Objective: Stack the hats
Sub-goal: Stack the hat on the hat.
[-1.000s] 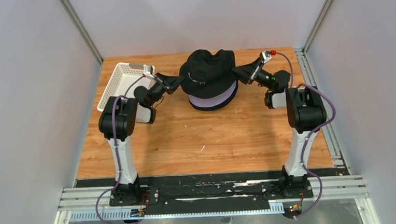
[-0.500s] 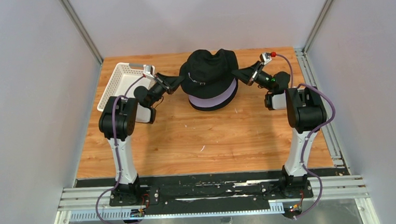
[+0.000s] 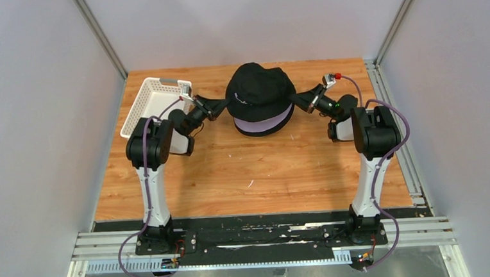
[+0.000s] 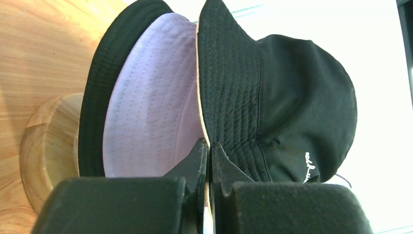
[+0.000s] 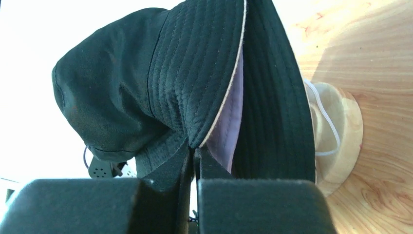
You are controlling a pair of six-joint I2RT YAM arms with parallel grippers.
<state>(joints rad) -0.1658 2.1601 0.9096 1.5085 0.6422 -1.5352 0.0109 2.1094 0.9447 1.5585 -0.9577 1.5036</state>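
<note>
The near lavender hat brim (image 3: 264, 120) (image 4: 132, 153) shows uncovered, back of my left gripper and to its right in the top view, so I need to pull that way over it and release.
A black hat (image 3: 260, 91) tops the stack of hats on the wooden stand (image 4: 44, 156) at the back middle of the table. Under it show a lavender brim (image 3: 264, 120) and a lower black brim (image 3: 255, 132). My left gripper (image 3: 225, 105) is shut on the top hat's left brim, a thin beige edge between its fingers (image 4: 209, 148). My right gripper (image 3: 296, 100) is shut on the right brim (image 5: 194, 148). In the wrist views the black hat (image 4: 292, 97) (image 5: 122, 87) lies over the lavender hat (image 4: 151, 112) (image 5: 229, 131). Another black hat's brim shows beneath the lavender hat.
A white lattice basket (image 3: 155, 80) stands at the back left, just behind the left arm. The stand's wooden base (image 5: 341, 136) rests on the tabletop, with a thin white cord lying on it. Grey walls close in the table on both sides.
The right gripper has shut on the brim. Both grippers have come down and nearer, and the black hat, earlier lifted and lumpy, now sits lower and rounder on the stack.
</note>
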